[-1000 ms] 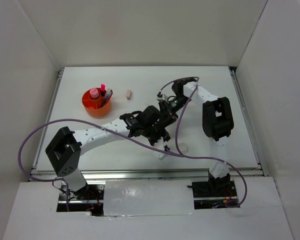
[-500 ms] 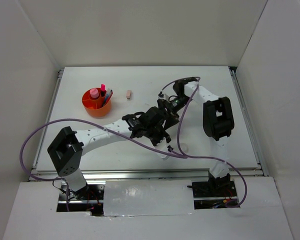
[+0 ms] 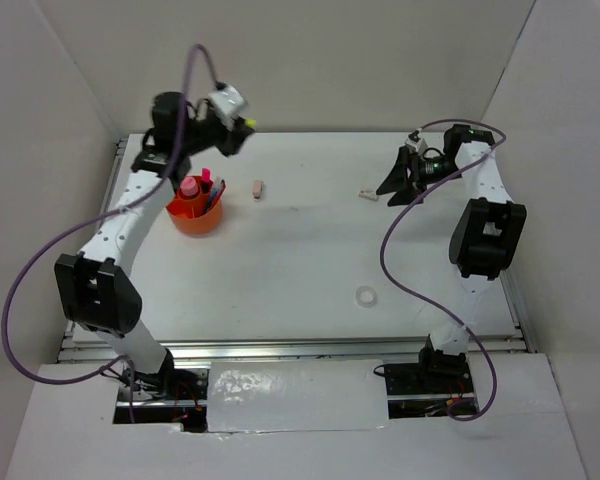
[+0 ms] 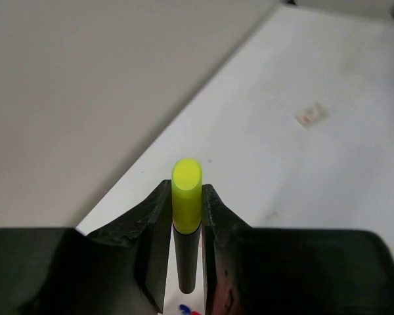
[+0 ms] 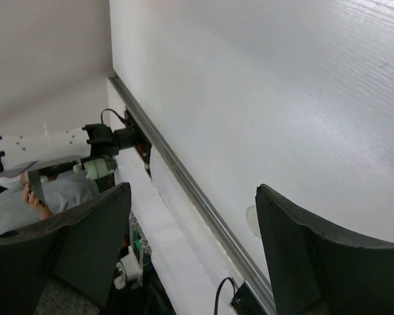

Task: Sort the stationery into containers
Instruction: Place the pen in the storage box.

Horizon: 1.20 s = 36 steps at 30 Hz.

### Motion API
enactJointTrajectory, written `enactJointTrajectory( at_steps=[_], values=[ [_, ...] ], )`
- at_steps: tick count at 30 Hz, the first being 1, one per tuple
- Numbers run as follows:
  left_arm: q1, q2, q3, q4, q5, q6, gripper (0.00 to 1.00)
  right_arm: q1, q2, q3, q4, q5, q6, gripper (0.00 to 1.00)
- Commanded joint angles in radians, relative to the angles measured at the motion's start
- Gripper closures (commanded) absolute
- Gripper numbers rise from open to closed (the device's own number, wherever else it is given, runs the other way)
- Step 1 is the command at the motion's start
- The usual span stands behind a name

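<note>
The orange tub holding the pink highlighter (image 3: 206, 176) already has pens in it, so I should next move my left gripper left in the top view and down over that tub.
My left gripper (image 3: 244, 128) is raised at the back left, above and just behind the orange tub (image 3: 193, 218). It is shut on a yellow-capped black highlighter (image 4: 186, 197), which stands across the fingers with its cap up. The tub holds a pink-capped glue stick (image 3: 188, 187), a pink highlighter (image 3: 206, 176) and pens. A small pink stapler (image 3: 259, 188) lies right of the tub. My right gripper (image 3: 395, 186) is open and empty at the back right, beside a small white eraser (image 3: 368, 193). A clear tape ring (image 3: 366, 296) lies near the front.
White walls close in the table at the back and both sides. A metal rail (image 5: 184, 180) runs along the table's front edge. Purple cables loop from both arms over the table. A small eraser (image 4: 312, 117) shows on the table ahead of the left gripper.
The left arm has swung from the table's middle up to the back left above the tub, holding the highlighter. The right arm has drawn back to the back right.
</note>
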Motion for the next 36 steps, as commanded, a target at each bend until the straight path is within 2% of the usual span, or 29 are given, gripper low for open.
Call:
enactJointTrajectory(
  at_steps=[1, 2, 3, 4, 5, 6, 10, 15, 20, 36],
  values=[
    [0.168, 0.06, 0.011, 0.257, 0.173, -0.492, 1.0, 0.038, -0.038, 0.003, -0.12, -0.031, -0.036, 0.18],
    [0.201, 0.08, -0.007, 0.384, 0.188, -0.546, 1.0, 0.036, -0.035, -0.016, -0.12, -0.031, -0.042, 0.18],
    [0.229, 0.086, -0.05, 0.44, 0.195, -0.621, 1.0, 0.036, -0.034, -0.023, -0.118, -0.031, -0.045, 0.19],
    [0.276, 0.091, -0.073, 0.494, 0.189, -0.643, 1.0, 0.036, -0.032, -0.034, -0.118, -0.037, -0.057, 0.19],
    [0.292, 0.095, -0.1, 0.591, 0.185, -0.657, 1.0, 0.036, -0.032, -0.049, -0.12, -0.039, -0.064, 0.19],
    [0.304, 0.097, -0.137, 0.623, 0.177, -0.661, 1.0, 0.036, -0.031, -0.059, -0.117, -0.042, -0.067, 0.19],
    [0.337, 0.146, -0.142, 0.592, 0.177, -0.618, 1.0, 0.038, -0.026, -0.088, -0.115, -0.043, -0.081, 0.2],
    [0.375, 0.166, -0.21, 0.67, 0.155, -0.628, 1.0, 0.038, -0.029, -0.115, -0.121, -0.043, -0.108, 0.21],
    [0.401, 0.202, -0.205, 0.646, 0.155, -0.6, 1.0, 0.036, -0.029, -0.137, -0.12, -0.029, -0.117, 0.21],
    [0.415, 0.233, -0.222, 0.566, 0.149, -0.514, 0.99, 0.035, -0.02, -0.148, -0.12, -0.016, -0.125, 0.22]
  ],
)
